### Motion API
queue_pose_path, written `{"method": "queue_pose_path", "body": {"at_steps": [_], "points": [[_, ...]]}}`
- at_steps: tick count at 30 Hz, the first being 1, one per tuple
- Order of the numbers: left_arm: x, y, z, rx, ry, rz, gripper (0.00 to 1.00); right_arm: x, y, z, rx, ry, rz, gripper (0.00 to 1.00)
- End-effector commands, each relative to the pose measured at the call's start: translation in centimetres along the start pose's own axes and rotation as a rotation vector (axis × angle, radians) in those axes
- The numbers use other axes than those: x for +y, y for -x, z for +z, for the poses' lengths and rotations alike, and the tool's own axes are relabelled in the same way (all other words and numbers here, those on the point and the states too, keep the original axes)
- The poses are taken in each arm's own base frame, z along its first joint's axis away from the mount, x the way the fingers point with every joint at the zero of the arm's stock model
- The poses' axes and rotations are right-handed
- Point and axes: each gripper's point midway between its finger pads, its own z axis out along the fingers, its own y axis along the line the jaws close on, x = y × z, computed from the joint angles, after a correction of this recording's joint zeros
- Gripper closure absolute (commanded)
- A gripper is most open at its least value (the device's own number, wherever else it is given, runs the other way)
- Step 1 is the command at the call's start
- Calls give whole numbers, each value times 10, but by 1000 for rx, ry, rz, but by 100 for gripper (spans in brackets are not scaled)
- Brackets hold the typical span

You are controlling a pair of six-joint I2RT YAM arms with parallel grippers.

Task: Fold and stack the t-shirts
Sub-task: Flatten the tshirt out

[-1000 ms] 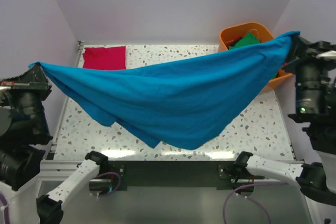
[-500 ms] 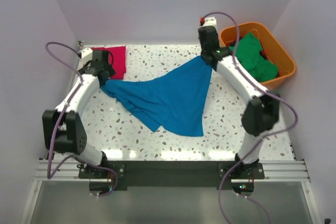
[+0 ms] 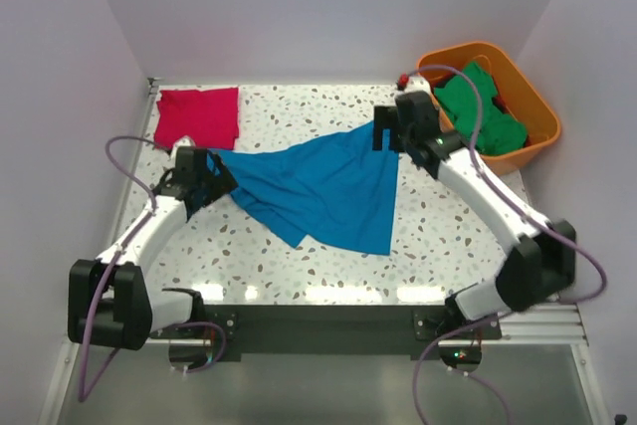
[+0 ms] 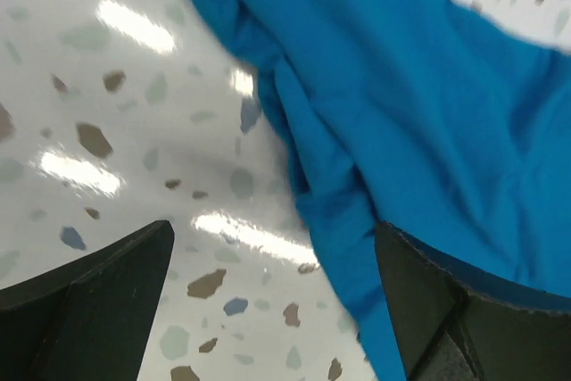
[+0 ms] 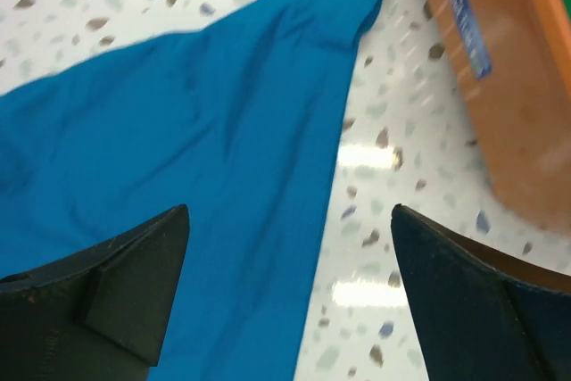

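The shirt's bunched edge (image 3: 239,197) (image 4: 334,206) lies below, off-center between the open fingers. Next, my left gripper lowers toward the right in the wrist view to pinch it.
The bright blue t-shirt (image 3: 323,186) lies spread in a rumpled triangle on the speckled table (image 3: 458,236). My left gripper (image 3: 216,182) is open at the shirt's left corner; in the left wrist view its fingers straddle the shirt's bunched edge (image 4: 339,194), and my left gripper (image 4: 272,229) holds nothing. My right gripper (image 3: 384,130) is open above the shirt's far right corner, and in the right wrist view the blue cloth (image 5: 205,149) lies loose below my right gripper (image 5: 290,211). A folded red t-shirt (image 3: 199,116) rests at the back left. Green t-shirts (image 3: 483,106) fill the bin.
The orange plastic bin (image 3: 532,97) stands at the back right corner, close to the right arm, and its side (image 5: 500,86) shows in the right wrist view. Lilac walls close in the table on three sides.
The blue shirt, held stretched high between both grippers a second ago, now lies on the table. Both grippers opened and let it go, and both arms dropped low over the table.
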Motion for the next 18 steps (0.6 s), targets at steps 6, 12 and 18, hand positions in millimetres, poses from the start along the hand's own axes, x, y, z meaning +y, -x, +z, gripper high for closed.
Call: {"method": "queue_pose_path", "body": {"at_steps": [6, 12, 18], "points": [[-31, -33, 7, 59, -167, -31, 17, 19, -117, -46, 137, 236, 199, 1], [-37, -34, 29, 96, -139, -35, 39, 12, -152, -46, 219, 214, 176, 1], [-39, -27, 41, 94, -100, -33, 57, 12, -164, -43, 250, 209, 169, 1]]}}
